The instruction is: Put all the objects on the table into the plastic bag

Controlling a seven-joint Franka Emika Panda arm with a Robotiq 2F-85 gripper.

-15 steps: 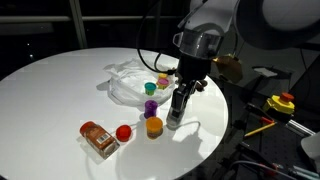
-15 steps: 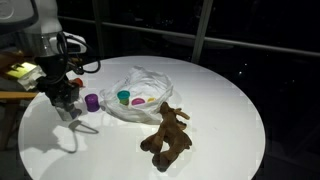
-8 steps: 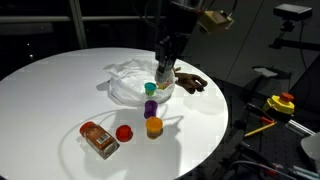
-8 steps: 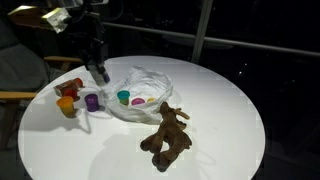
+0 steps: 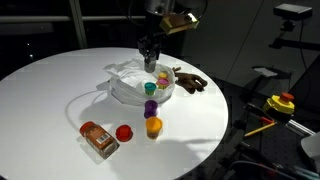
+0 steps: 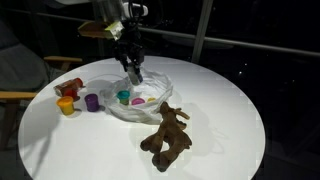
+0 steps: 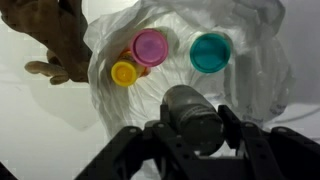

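Note:
The robot will lower its gripper into the bag toward the plush toy to let go of the cylinder (image 7: 190, 105).
My gripper (image 7: 193, 128) is shut on a dark grey cylinder (image 7: 190, 105) and holds it above the open white plastic bag (image 7: 250, 70). In both exterior views the gripper (image 5: 150, 58) (image 6: 132, 70) hangs over the bag (image 5: 128, 85) (image 6: 150, 85). Inside the bag lie a pink-lidded cup (image 7: 150, 47), a teal cup (image 7: 210, 52) and a yellow cup (image 7: 124, 73). On the table stand a purple cup (image 5: 150, 106) (image 6: 92, 102) and an orange cup (image 5: 153, 126) (image 6: 67, 106), with a red item (image 5: 124, 132) and an orange-brown jar (image 5: 98, 139).
A brown plush toy (image 5: 190, 82) (image 6: 168, 135) (image 7: 60, 35) lies beside the bag, touching its edge. The white round table (image 5: 50, 90) ends close behind the toy. A yellow and red device (image 5: 280, 103) stands off the table.
The gripper rose from the table beside the orange cup with the dark cylinder in it and moved across to above the bag. The other objects have not moved.

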